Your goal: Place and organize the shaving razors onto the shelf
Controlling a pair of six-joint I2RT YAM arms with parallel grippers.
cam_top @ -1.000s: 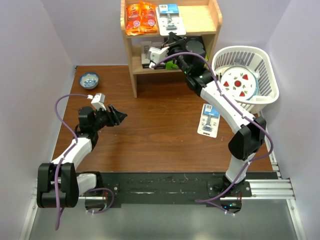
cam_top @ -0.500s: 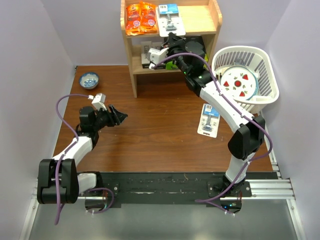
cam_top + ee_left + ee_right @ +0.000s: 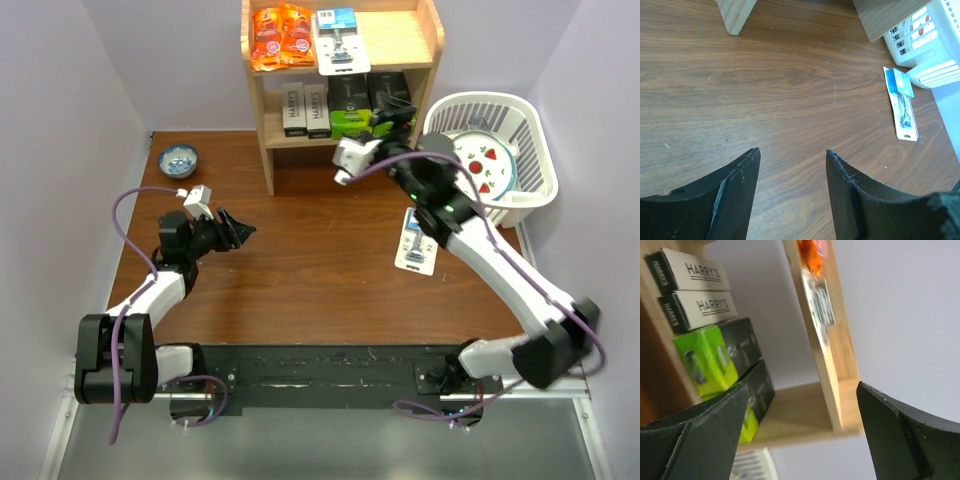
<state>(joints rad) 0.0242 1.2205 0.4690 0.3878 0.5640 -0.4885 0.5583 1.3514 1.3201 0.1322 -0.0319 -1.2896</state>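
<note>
My right gripper should move back and down from the shelf (image 3: pixel 262 110), with its fingers tipping downward, onto the card's razor handle (image 3: pixel 416 238). One card is still on the table.
The wooden shelf (image 3: pixel 262 110) stands at the back. Its lower board holds two HARRY'S boxes (image 3: pixel 305 108) and two black razor boxes with lime-green ends (image 3: pixel 368 104); the right wrist view shows the HARRY'S boxes (image 3: pixel 705 287) and a green-ended box (image 3: pixel 707 357) too. One blister-card razor (image 3: pixel 338 40) lies on the top board. Another card (image 3: pixel 418 240) lies on the table, also in the left wrist view (image 3: pixel 901 102). My right gripper (image 3: pixel 392 115) (image 3: pixel 801 386) hangs open and empty just in front of the lower board. My left gripper (image 3: pixel 235 232) (image 3: pixel 792 152) is open and empty over bare table at the left.
Orange snack packets (image 3: pixel 282 36) lie on the top board's left side. A white slatted basket (image 3: pixel 530 120) with a strawberry plate (image 3: pixel 478 165) stands right of the shelf. A small blue bowl (image 3: pixel 180 158) sits at the back left.
My right gripper has opened and drawn back out of the lower shelf, leaving the boxes standing in a row there. The left arm has not moved.
</note>
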